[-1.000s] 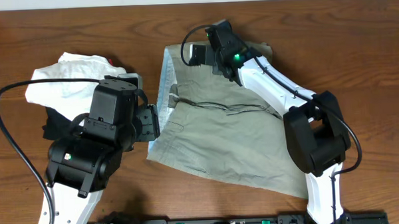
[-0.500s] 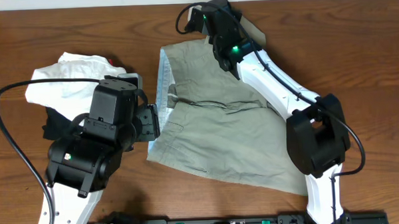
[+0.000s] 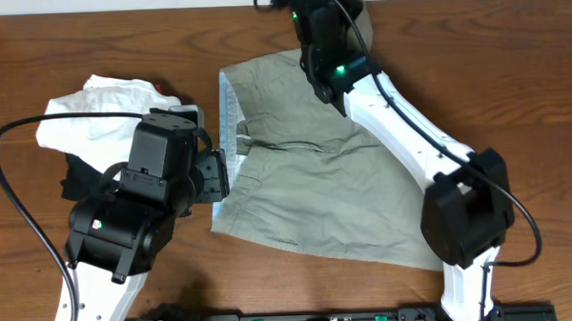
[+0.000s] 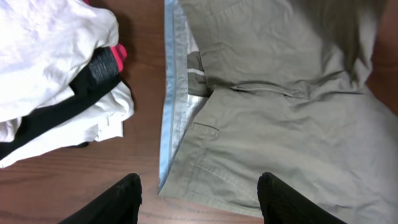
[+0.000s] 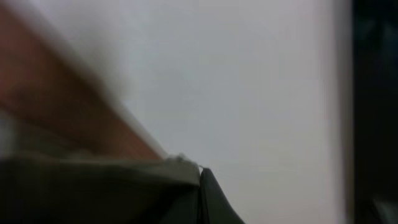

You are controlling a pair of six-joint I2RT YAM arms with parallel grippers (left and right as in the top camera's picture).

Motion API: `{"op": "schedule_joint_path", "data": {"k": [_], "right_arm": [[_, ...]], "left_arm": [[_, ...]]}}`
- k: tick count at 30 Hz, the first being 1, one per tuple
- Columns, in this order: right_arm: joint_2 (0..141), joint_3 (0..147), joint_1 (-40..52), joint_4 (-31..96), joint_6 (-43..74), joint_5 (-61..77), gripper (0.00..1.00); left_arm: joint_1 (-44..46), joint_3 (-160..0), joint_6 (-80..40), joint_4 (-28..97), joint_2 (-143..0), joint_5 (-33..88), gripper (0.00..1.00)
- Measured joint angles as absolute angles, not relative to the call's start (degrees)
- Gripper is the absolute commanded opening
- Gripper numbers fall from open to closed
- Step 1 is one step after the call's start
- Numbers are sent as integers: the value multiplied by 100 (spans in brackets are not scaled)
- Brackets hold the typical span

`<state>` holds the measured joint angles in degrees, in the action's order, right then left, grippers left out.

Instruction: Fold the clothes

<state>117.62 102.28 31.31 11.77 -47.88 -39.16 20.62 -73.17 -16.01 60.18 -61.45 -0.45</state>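
My right gripper brings the pinched fold back from the table's far edge over the shorts (image 3: 316,188) next and releases, since the remaining cloth lies spread nearer me.
The clothes, khaki shorts (image 3: 316,188), lie spread over the middle of the table, their pale blue waistband (image 3: 229,105) along the left side. My right gripper (image 3: 290,0) is up at the far edge of the table, shut on a fold of the shorts' far part; the right wrist view is blurred, with khaki cloth (image 5: 93,171) pinched at the right gripper (image 5: 200,180). My left gripper (image 3: 217,174) hovers open just left of the waistband. In the left wrist view the shorts (image 4: 280,112) fill the right side, and the left gripper (image 4: 199,202) has nothing between its fingers.
A pile of white and black garments with a red bit (image 3: 98,115) lies at the left, partly under my left arm; the pile (image 4: 50,74) also shows in the left wrist view. Bare wooden table (image 3: 532,104) lies to the right of the shorts.
My right gripper has moved toward the table's far edge with the cloth in it, lifting and opening out the shorts' far part. The left arm has stayed still.
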Motion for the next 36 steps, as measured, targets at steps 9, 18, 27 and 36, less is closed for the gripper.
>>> {"op": "schedule_joint_path", "data": {"k": [9, 18, 27, 36], "right_arm": [[11721, 10173, 3223, 2182, -3879, -2174, 1], [11459, 10232, 3111, 3297, -5225, -1219, 1], [11469, 10217, 3258, 3861, -6145, -126, 4], [11469, 10219, 3258, 3238, -3883, -202, 18]], "left_arm": [[2062, -7317, -1601, 6049, -6145, -43, 62], [2062, -7317, -1601, 6060, -6145, -45, 62], [2062, -7317, -1601, 6064, -6145, -43, 62], [2062, -7317, -1601, 6066, -6145, -43, 62]]}}
